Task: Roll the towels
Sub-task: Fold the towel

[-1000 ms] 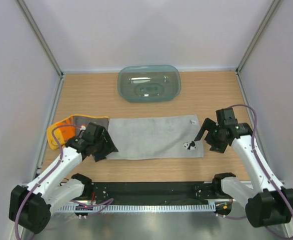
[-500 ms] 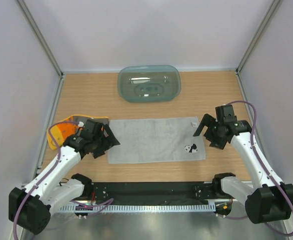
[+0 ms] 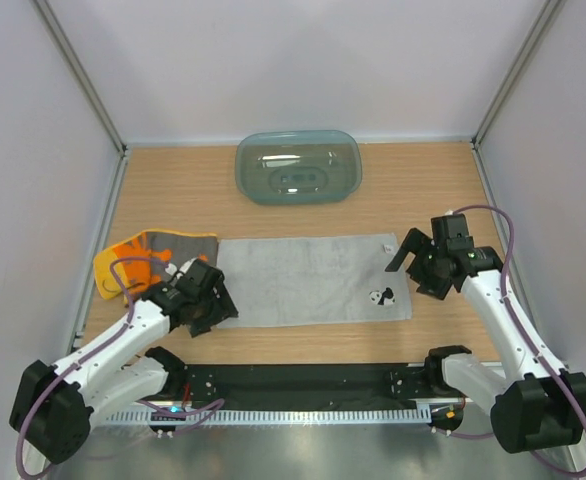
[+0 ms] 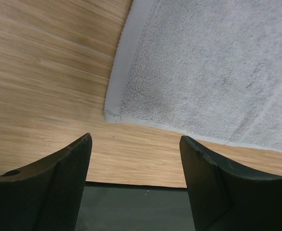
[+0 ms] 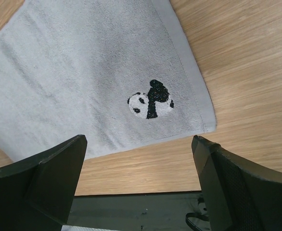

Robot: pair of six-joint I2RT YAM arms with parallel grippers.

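The grey towel's near corner by the panda mark lies flat below my right gripper's open fingers, so I should move back and down onto it.
The grey towel [image 3: 308,280] lies flat on the table, its panda mark [image 3: 379,296] near the front right corner. The yellow-orange towel [image 3: 148,255] lies bunched at the left, beside it. My left gripper [image 3: 211,312] is open and empty over the grey towel's front left corner [image 4: 113,114]. My right gripper [image 3: 413,268] is open and empty just right of the grey towel's right edge; the panda mark [image 5: 150,100] and the front right corner [image 5: 209,126] show between its fingers.
A translucent teal tray [image 3: 298,167] sits upright at the back middle. White walls with metal posts close in the left, right and back. A black rail [image 3: 303,385] runs along the table's near edge.
My left gripper has moved toward the near edge, off the yellow-orange towel to the grey towel's front left corner. The right gripper has shifted slightly back. The grey towel now lies flatter.
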